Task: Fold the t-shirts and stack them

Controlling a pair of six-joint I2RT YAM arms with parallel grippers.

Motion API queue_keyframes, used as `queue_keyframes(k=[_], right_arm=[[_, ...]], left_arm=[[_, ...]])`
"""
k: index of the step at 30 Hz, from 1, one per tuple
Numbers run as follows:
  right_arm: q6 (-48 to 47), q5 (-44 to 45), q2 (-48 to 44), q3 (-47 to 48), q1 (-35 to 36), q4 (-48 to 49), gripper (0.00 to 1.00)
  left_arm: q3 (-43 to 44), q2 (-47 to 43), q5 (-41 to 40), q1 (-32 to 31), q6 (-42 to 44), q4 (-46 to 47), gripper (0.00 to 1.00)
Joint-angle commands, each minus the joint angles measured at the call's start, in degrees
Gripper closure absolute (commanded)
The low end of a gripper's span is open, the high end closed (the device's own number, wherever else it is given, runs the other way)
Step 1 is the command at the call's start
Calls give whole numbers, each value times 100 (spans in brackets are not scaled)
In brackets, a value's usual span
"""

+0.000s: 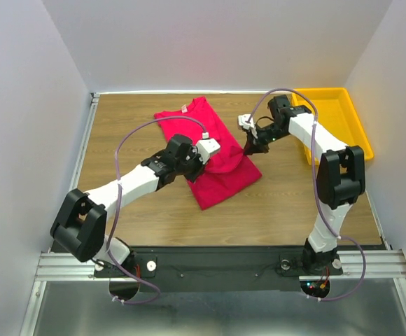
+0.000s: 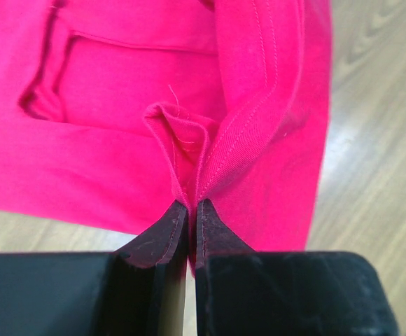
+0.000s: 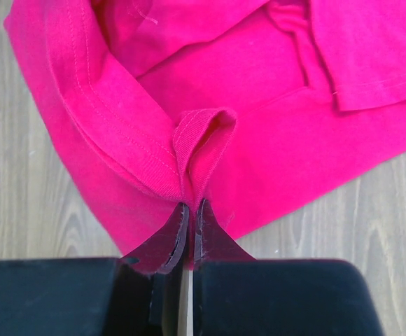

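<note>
My left gripper will next pull the pinched hem outward along the shirt's side edge (image 2: 98, 211) and release it there, because the hem is still well short of the collar.
A crimson-pink t-shirt (image 1: 217, 168) lies partly folded on the wooden table, its collar end toward the back. My left gripper (image 1: 201, 162) sits over the shirt's left middle, shut on a pinched hem fold of the t-shirt (image 2: 189, 150). My right gripper (image 1: 249, 150) is at the shirt's right edge, shut on another bunched fold of the same t-shirt (image 3: 199, 150). In both wrist views the cloth rises between the closed fingers (image 2: 157, 234) and drapes down to the table. Part of the shirt is hidden under the left arm.
A yellow plastic tray (image 1: 353, 122) stands at the back right corner, just behind the right arm. White walls close in the table on three sides. Bare wood (image 1: 119, 133) shows left of the shirt and along the front.
</note>
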Motion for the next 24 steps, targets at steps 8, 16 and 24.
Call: queue_keyframes(k=[8, 16, 24], right_arm=[[900, 121, 629, 1196, 265, 479, 100], [1673, 402, 1271, 2173, 476, 673, 100], [1920, 578, 1720, 2630, 503, 752, 99]], left_arm=[[622, 220, 119, 502, 383, 133, 100], [710, 386, 189, 888, 471, 248, 100], [1061, 764, 286, 1143, 533, 256, 100]])
